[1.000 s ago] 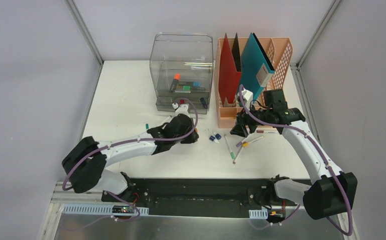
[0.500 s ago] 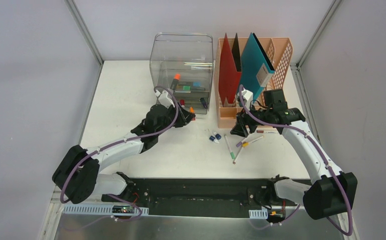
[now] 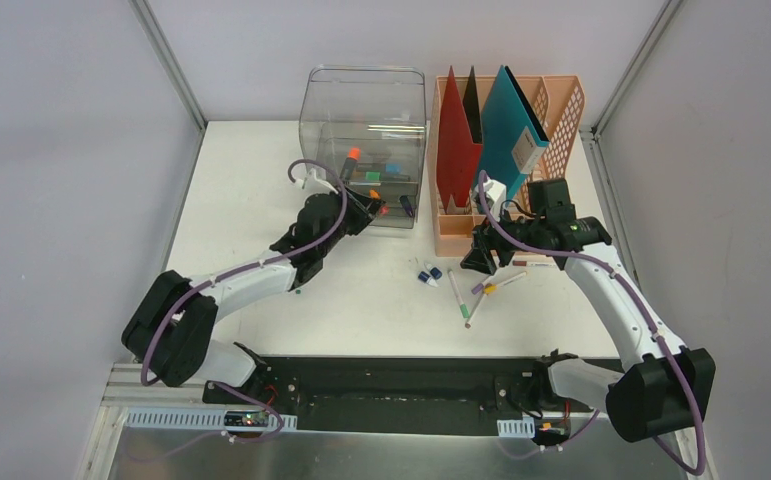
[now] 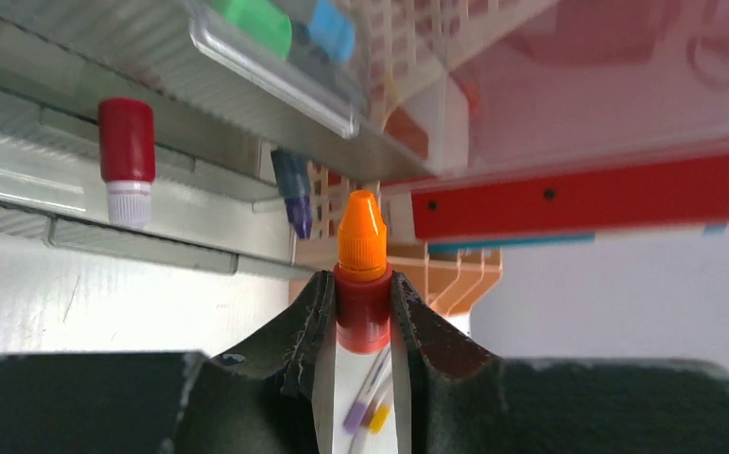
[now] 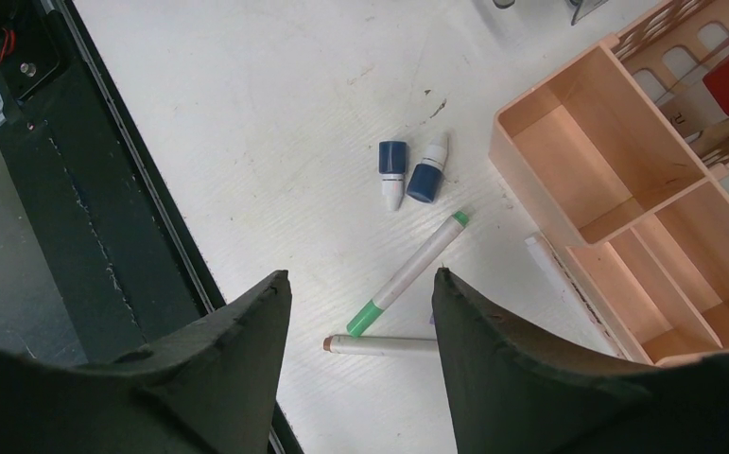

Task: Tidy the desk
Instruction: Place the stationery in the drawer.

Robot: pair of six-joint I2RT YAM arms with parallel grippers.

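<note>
Next, the left gripper moves outward over the gap between the white-capped and blue-capped bottles (image 5: 409, 175) in the bottom drawer (image 4: 152, 232), then releases the small red bottle.
The white desk (image 3: 251, 190) holds a clear drawer box (image 3: 366, 120) and a peach file rack (image 3: 551, 110). My left gripper (image 3: 373, 205) is shut on a small red bottle with an orange cap (image 4: 361, 255), held at the open bottom drawer (image 4: 152, 232) of the box. My right gripper (image 3: 476, 262) is open and empty, hovering above the desk over a green-ended marker (image 5: 407, 274) and a white brown-tipped pen (image 5: 379, 345). Two white-capped blue bottles (image 5: 409, 175) lie near them.
The drawers hold a white-capped red bottle (image 4: 127, 151), a blue-capped bottle (image 4: 291, 189) and other small items. The rack holds red (image 3: 457, 140) and teal (image 3: 511, 125) folders, with low compartments (image 5: 606, 142) at its front. Pens (image 3: 481, 290) lie mid-desk.
My left gripper has carried the orange-capped bottle from mid-desk back and up to the front of the drawer box. My right arm has stayed almost still.
</note>
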